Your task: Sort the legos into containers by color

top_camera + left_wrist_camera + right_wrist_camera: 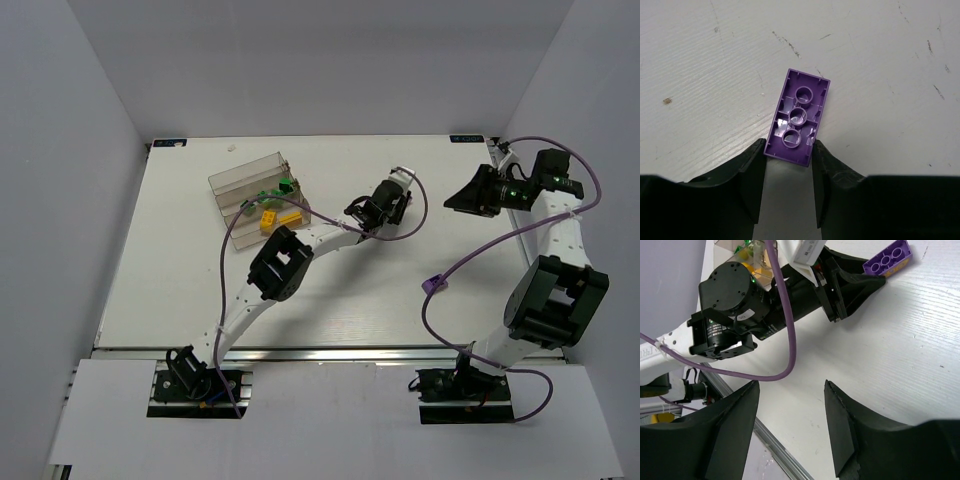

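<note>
The tray's empty far section point(248, 177) is to the left of my left gripper in the top view, so I need to lift the brick, carry it over that section, lower it and release it.
A purple brick point(797, 117) lies upside down, its hollow underside with three tubes facing the left wrist camera. My left gripper point(789, 150) is shut on its near end, just over the white table. In the top view the left gripper point(395, 195) reaches to the table's middle back and hides the brick. The right wrist view shows the brick point(888, 257) at the left gripper's tips. The clear stepped tray point(232, 178) stands at the back left with green bricks point(275, 187) and yellow bricks point(275, 218) in it. My right gripper point(791, 385) is open and empty, at the back right point(458, 200).
Purple cables loop over the table from both arms, with a small purple brick point(433, 284) on the table under the right arm's cable. The left arm's wrist body point(735, 305) fills the left of the right wrist view. White walls close in the table.
</note>
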